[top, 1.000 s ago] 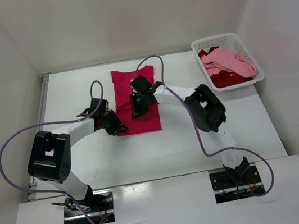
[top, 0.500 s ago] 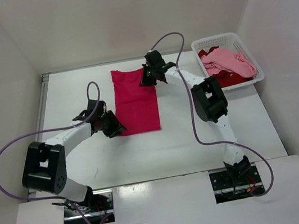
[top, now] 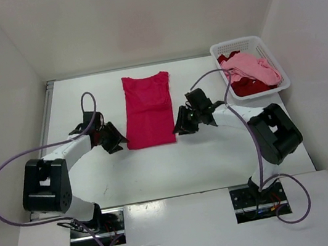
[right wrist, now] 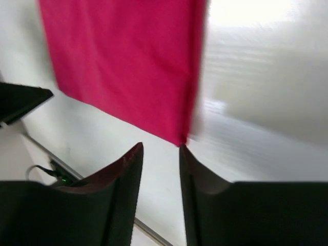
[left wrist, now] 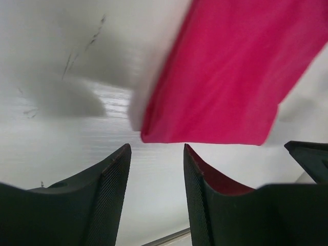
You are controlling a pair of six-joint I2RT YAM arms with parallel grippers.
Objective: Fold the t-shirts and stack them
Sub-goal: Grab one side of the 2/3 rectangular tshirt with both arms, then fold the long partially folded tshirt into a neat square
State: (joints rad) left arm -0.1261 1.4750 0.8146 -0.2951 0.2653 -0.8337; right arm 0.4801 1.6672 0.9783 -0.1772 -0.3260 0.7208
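The hem corner of the magenta-pink t-shirt [top: 147, 110] that is closest to my left gripper is just beyond its open fingers. I should move my left gripper toward the t-shirt next and lower it onto that corner.
The bright magenta-pink t-shirt [top: 147, 110] lies flat on the white table as a long narrow rectangle, collar end away from the arms. My left gripper [top: 117, 141] sits just left of its near left corner, open, with only table between the fingers; in the left wrist view the shirt [left wrist: 230, 77] lies just ahead of the gripper [left wrist: 156, 154]. My right gripper [top: 179, 128] is beside the near right corner, open and empty; in the right wrist view the shirt's corner [right wrist: 123, 66] lies just past the gripper [right wrist: 160, 148]. The light pink t-shirt [top: 250, 67] and the dark red t-shirt [top: 247, 87] are crumpled in the basket.
The white perforated basket [top: 235, 43] stands at the table's back right corner. White walls close in the table on the left, back and right. Purple cables loop over both arms.
The right gripper went from the shirt's middle to its far right corner, then to the near right corner, and opened. The left gripper opened wider and backed slightly left.
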